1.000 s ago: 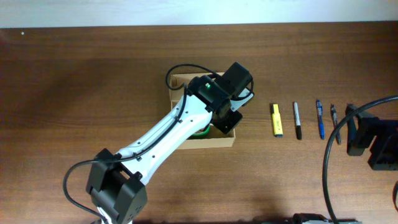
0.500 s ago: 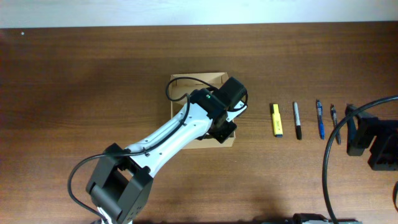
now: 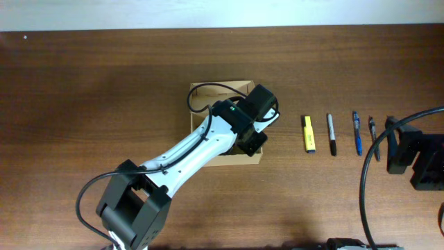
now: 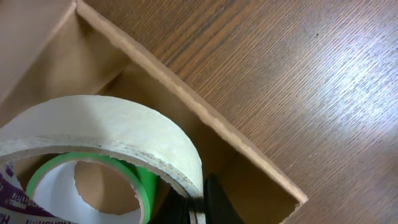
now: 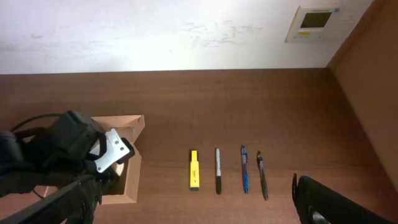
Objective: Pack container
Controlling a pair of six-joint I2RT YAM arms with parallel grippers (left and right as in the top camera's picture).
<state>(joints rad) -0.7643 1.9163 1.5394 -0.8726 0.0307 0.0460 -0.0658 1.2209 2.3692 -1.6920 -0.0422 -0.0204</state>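
A gap shows beside the green roll, so my left gripper next needs to lower the cream tape roll toward the side of the box by the yellow highlighter, then open.
The container [image 3: 218, 89], a tan cardboard box, sits open at mid-table, and my left arm reaches over its right half. In the left wrist view its inner wall [image 4: 205, 118] runs diagonally. My left gripper [image 4: 198, 205] is shut on the wall of a cream tape roll [image 4: 112, 127], holding it inside the box. A green tape roll [image 4: 140, 177] lies beneath it on the box floor. From overhead the left gripper [image 3: 248, 142] hides both rolls. My right gripper [image 5: 199, 211] stands open with nothing between its fingers, and overhead it is at the table's right edge [image 3: 395, 146].
Right of the box lie a yellow highlighter [image 3: 309, 133], a black marker [image 3: 331, 134], a blue pen [image 3: 356, 132] and a dark pen [image 3: 374, 137], side by side. The right arm's cable [image 3: 368, 180] loops near them.
A second ago the left gripper was higher above the box, with green tape showing beside it. It has since come down and has barely moved in the last half second.
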